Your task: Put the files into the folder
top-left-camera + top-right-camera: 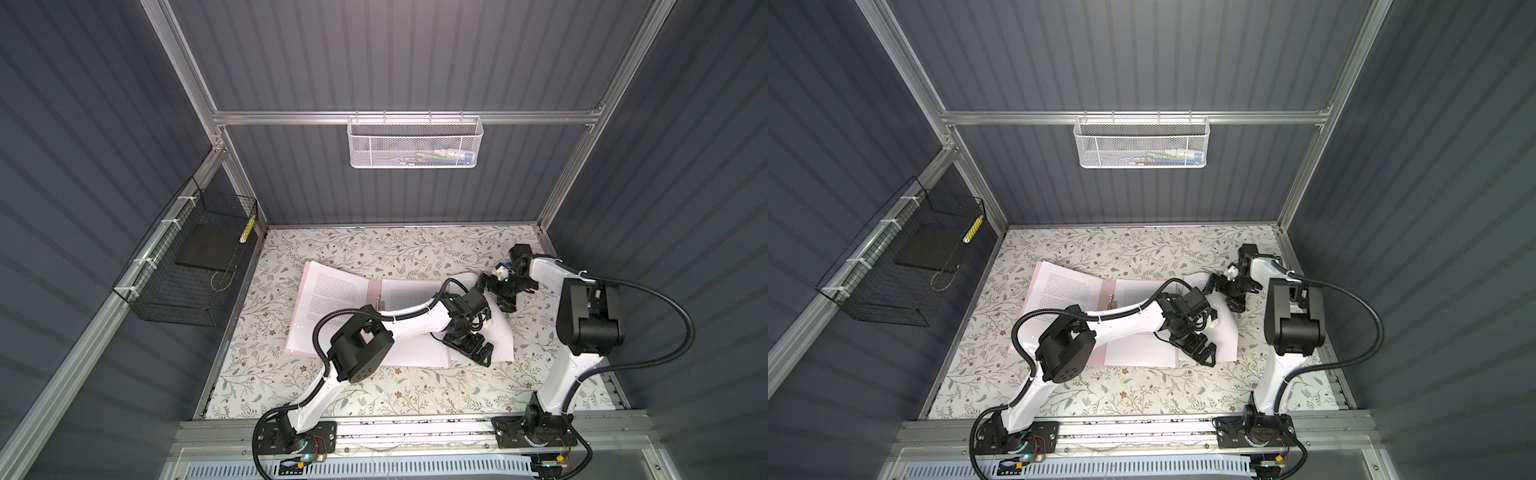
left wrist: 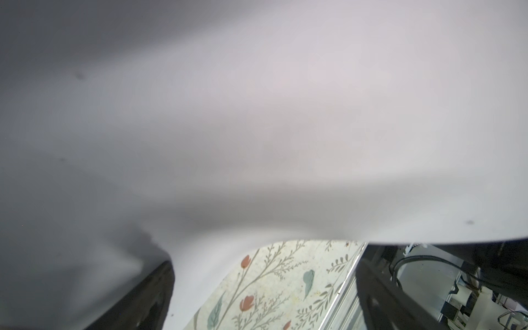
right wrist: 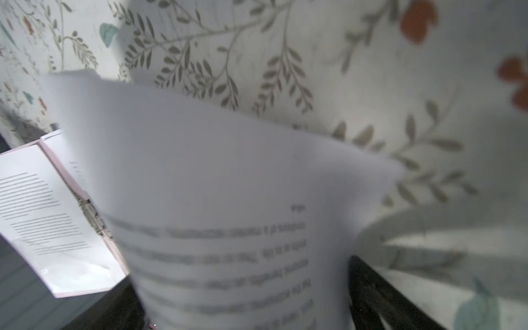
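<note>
The robot's right gripper will move back and turn to close on the curled sheet's outer edge [image 1: 508,324], since the middle of that edge is back from the gripper.
The pale pink folder [image 1: 301,291] lies open on the floral table, its metal clip [image 3: 93,214] at the spine. One printed sheet of the files [image 1: 332,299] rests on its left half and another [image 1: 409,291] on its right half. A further sheet [image 1: 498,336] overhangs the folder's right edge and bows upward. My left gripper [image 1: 478,353] hovers low over that sheet's near part, jaws wide apart; in the left wrist view white paper [image 2: 257,114] fills most of the picture. My right gripper [image 1: 494,297] stands open at the sheet's far corner, and the curled sheet [image 3: 214,185] arches between its fingers.
A black wire basket [image 1: 187,266] on the left wall holds a flat black slab [image 1: 203,249]. A white mesh basket [image 1: 415,141] hangs on the back wall. The floral cloth [image 1: 374,395] runs to the metal rail in front, where both arm bases stand.
</note>
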Action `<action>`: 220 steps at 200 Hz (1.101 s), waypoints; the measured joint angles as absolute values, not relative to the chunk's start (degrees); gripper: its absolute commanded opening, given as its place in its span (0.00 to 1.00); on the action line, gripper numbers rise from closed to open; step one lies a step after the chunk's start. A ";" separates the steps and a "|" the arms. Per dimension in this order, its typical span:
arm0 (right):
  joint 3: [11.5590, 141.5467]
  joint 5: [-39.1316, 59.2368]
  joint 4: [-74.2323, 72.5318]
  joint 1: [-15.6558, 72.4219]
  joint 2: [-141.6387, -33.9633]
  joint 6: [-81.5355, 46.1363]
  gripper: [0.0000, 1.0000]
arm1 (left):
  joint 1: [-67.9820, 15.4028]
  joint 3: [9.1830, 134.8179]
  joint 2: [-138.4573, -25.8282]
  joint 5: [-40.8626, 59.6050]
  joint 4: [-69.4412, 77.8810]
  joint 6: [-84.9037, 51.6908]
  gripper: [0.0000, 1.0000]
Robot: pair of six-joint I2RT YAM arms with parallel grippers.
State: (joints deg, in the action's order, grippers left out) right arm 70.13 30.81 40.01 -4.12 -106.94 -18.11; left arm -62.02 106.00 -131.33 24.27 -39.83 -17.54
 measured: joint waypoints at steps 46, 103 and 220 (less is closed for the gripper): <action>57.25 37.60 30.68 -6.76 -94.59 -24.38 0.99 | -61.71 106.00 -131.37 25.10 -39.81 -17.54 1.00; 47.42 39.99 24.62 -8.71 -87.37 -27.97 0.89 | -61.65 105.86 -131.37 25.32 -39.64 -17.54 1.00; 42.85 33.21 25.26 -10.50 -79.11 -24.05 0.43 | -61.43 105.65 -131.37 25.91 -39.40 -17.54 1.00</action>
State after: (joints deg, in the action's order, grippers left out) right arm 42.85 33.21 25.26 -10.50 -79.11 -24.05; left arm -61.43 105.65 -131.37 25.91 -39.40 -17.54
